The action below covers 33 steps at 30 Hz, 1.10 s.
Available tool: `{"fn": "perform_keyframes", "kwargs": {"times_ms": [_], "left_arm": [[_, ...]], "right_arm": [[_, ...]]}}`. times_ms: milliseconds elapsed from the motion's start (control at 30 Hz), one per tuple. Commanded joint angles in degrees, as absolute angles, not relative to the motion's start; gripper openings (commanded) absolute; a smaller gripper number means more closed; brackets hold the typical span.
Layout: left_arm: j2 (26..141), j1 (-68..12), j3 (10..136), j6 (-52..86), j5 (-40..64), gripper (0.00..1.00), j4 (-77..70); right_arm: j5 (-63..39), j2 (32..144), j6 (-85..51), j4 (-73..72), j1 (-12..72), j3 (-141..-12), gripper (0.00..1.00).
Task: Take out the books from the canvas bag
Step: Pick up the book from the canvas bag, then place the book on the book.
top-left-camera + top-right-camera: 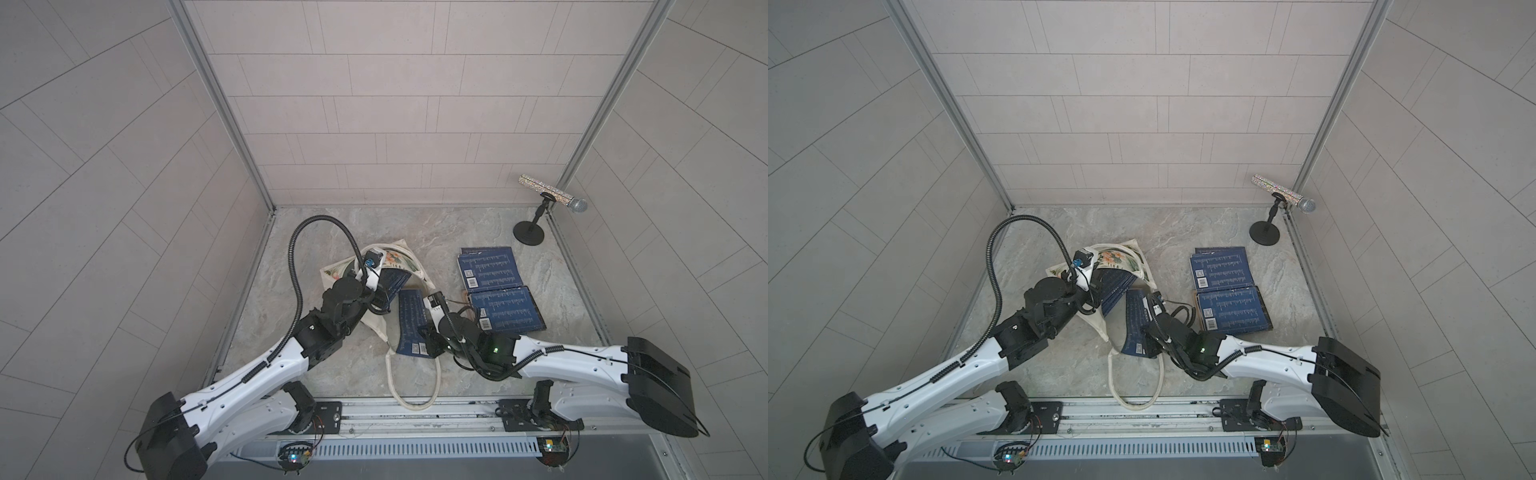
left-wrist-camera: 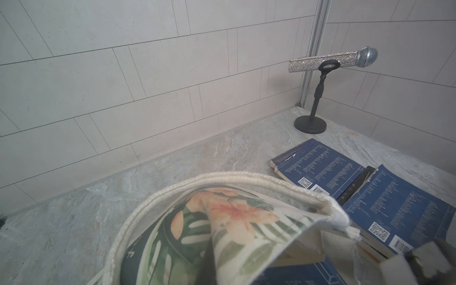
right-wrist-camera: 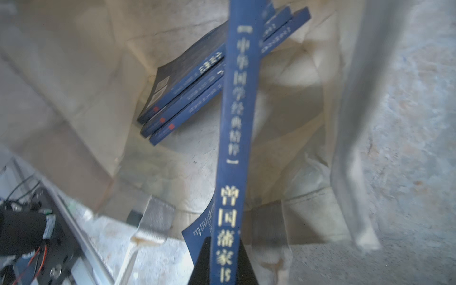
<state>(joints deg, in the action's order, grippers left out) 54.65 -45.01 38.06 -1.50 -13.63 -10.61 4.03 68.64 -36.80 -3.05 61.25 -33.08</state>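
Observation:
I will next lift the navy book up from the bag's opening and outward with my right gripper. Then I will lower it onto the far pile, whose top is clear, and let go.
The canvas bag point(image 1: 376, 328) lies left of the middle of the table, its mouth toward the front. My left gripper point(image 1: 381, 291) is shut on the bag's upper floral edge point(image 2: 237, 217) and holds it raised; the fabric covers most of its fingers. My right gripper point(image 3: 225, 256) is shut on the spine end of a navy book point(image 1: 409, 324) at the bag's mouth. Three more navy books point(image 3: 197, 81) lie stacked inside the bag. Further navy books lie in two piles point(image 1: 490, 268) point(image 1: 505, 313) on the table to the right, also in the left wrist view point(image 2: 320, 162).
A glittery microphone point(image 1: 552, 193) on a black stand point(image 1: 528, 232) occupies the back right corner. The bag's rope handle point(image 1: 411, 374) loops toward the front rail point(image 1: 415, 415). Tiled walls close the table on three sides.

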Motion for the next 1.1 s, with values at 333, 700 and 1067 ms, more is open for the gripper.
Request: {"fn": "perform_keyframes", "kwargs": {"times_ms": [333,700,1067], "left_arm": [[55.4,-45.1,42.1,-1.8,-19.0,0.00,-13.0],[55.3,-45.1,42.0,-1.5,-18.4,0.00,-13.0],[53.5,-45.1,40.9,-1.8,-16.5,0.00,-14.6]], "right_arm": [[7.4,35.1,-23.7,7.0,59.9,-29.6,0.00],[34.2,28.3,-36.8,10.1,47.0,-33.6,0.00],[6.0,49.5,-62.4,-19.0,16.9,-27.0,0.00]]}}
